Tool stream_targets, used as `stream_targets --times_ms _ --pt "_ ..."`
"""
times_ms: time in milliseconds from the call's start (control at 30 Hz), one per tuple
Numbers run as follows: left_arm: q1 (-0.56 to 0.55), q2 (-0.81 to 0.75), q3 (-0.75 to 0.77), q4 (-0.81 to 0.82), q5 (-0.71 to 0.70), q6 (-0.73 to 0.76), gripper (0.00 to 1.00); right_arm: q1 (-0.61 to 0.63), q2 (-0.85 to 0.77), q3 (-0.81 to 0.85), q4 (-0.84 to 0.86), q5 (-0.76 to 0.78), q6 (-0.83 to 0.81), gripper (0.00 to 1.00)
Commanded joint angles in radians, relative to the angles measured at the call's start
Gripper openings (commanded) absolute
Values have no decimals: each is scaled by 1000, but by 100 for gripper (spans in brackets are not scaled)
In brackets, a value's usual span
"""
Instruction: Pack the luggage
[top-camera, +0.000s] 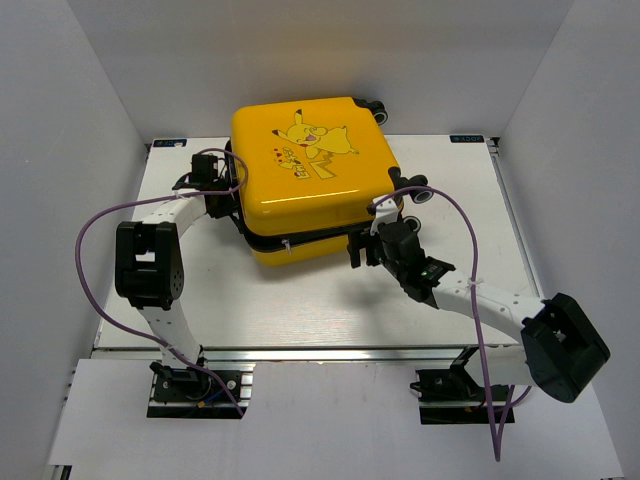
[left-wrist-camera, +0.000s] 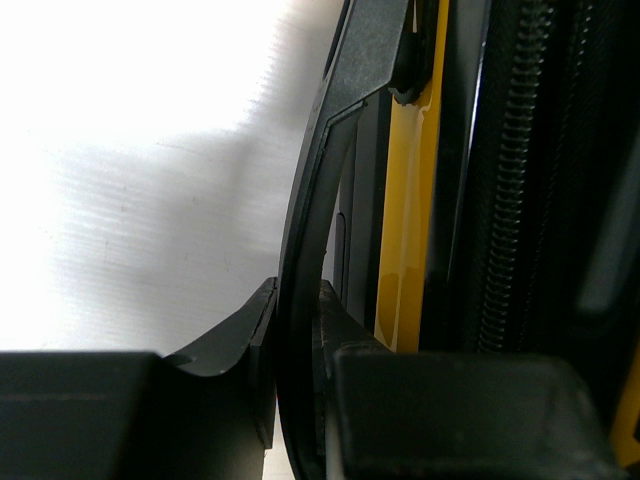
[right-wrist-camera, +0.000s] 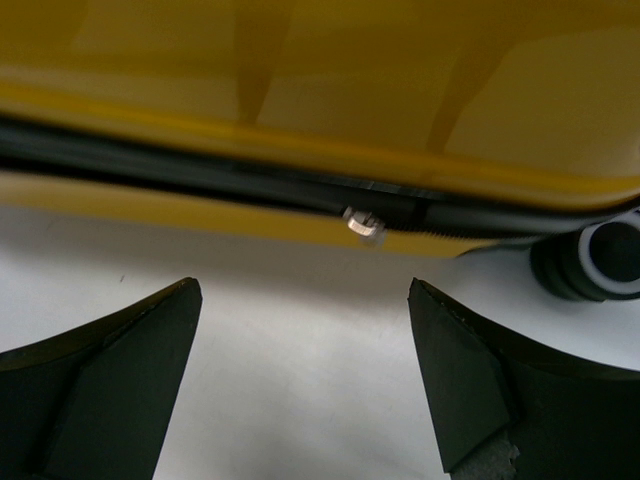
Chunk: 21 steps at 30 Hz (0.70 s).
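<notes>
The silver zipper pull (right-wrist-camera: 364, 224) lies ahead of my open right gripper, which will first move outward to the zipper seam and slightly toward the wheel to reach it.
The luggage (top-camera: 310, 170) is a bright yellow hard-shell suitcase with a cartoon print, lying flat and closed on the white table (top-camera: 300, 310). My left gripper (top-camera: 222, 190) is at its left side, shut on the luggage's curved black side handle (left-wrist-camera: 300, 250). The yellow shell (left-wrist-camera: 410, 200) and black zipper teeth (left-wrist-camera: 510, 200) run just right of that handle. My right gripper (top-camera: 362, 245) stands open at the front right corner, well above the table. Its fingers (right-wrist-camera: 120, 370) point at the black zipper seam, where a small silver zipper pull (right-wrist-camera: 364, 224) sits a short way ahead of them, untouched.
Small black wheels stick out at the luggage's right side (top-camera: 415, 190) and back corner (top-camera: 377, 108); one wheel (right-wrist-camera: 590, 262) shows right of the zipper pull. White walls enclose the table on the left, back and right. Purple cables loop from both arms.
</notes>
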Motion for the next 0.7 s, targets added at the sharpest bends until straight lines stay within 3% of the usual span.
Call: stream_targets --times_ms 0,133,233,667 --pt "-6 -87 -4 -86 -30 8 0 -19 52 17 226 112 -31 89" --pt "-6 -90 -6 -86 -46 17 0 -56 124 37 268 86 -52 88" --pt "-6 -79 -1 -90 -57 23 0 -74 141 33 342 -4 -64 69" --pt "-6 -19 47 -72 -57 57 0 -120 178 -42 609 -63 -28 48"
